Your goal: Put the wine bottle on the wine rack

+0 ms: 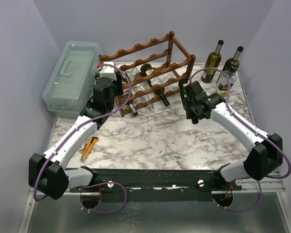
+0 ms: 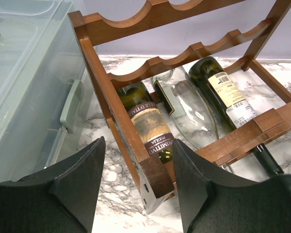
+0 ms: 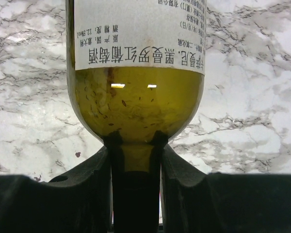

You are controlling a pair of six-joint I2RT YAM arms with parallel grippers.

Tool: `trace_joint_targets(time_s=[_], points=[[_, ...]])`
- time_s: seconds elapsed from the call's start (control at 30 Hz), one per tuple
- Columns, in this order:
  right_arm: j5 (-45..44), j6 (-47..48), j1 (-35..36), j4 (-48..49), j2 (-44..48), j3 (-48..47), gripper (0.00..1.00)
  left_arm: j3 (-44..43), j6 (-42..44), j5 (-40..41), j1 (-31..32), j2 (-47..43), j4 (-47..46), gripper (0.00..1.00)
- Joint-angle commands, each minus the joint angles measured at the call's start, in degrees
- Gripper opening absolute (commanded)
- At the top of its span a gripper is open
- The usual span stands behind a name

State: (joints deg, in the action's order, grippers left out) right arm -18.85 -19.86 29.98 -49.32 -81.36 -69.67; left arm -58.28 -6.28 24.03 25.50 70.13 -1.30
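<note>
The rack's end slot is empty. My right gripper will next move toward the dark green bottle, then outward, to let go of its bottle on the rack's bottom shelf.
The wine rack (image 1: 144, 47), dark reddish-brown with wavy rails, stands at the back middle of the marble table. My right gripper (image 3: 136, 151) is shut on the neck of a green wine bottle (image 3: 136, 109) with a white label, and marble shows behind the bottle. In the top view the right gripper (image 1: 185, 96) sits by the rack's right end, with the bottle mostly hidden under it. My left gripper (image 2: 138, 148) is open, its fingers either side of the wine rack's (image 2: 136, 22) near left corner post. In the top view the left gripper (image 1: 116, 91) is at the rack's left end.
Three bottles lie on the rack's bottom tier: a Primitivo-labelled one (image 2: 148, 128), a clear one (image 2: 191, 116) and a dark green one (image 2: 223, 92). A pale green plastic box (image 1: 70, 77) stands left of the rack. Three bottles (image 1: 213, 60) (image 1: 232, 65) stand at the back right. An orange-handled tool (image 1: 89, 147) lies front left.
</note>
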Motion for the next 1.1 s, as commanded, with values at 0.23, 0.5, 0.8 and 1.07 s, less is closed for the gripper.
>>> trace_joint_targets(time_s=[0.23, 0.5, 0.8, 1.07], points=[[3.87, 1.89, -0.51, 9.8, -6.17, -3.88, 0.01, -0.88, 1.08, -3.43, -0.18, 1.94, 1.12, 0.46], [1.41, 2.99, -0.86, 11.91, -11.57, -6.66, 0.01, -0.69, 1.27, -4.17, -0.18, 1.98, 1.05, 0.4], [0.14, 5.37, -0.87, 14.43, -11.59, -6.66, 0.01, -0.78, 1.33, -4.58, -0.18, 2.02, 1.12, 0.39], [-2.15, 9.49, -1.23, 24.84, -16.49, -3.85, 0.01, -0.69, 1.45, -4.86, -0.18, 1.94, 1.12, 0.36]])
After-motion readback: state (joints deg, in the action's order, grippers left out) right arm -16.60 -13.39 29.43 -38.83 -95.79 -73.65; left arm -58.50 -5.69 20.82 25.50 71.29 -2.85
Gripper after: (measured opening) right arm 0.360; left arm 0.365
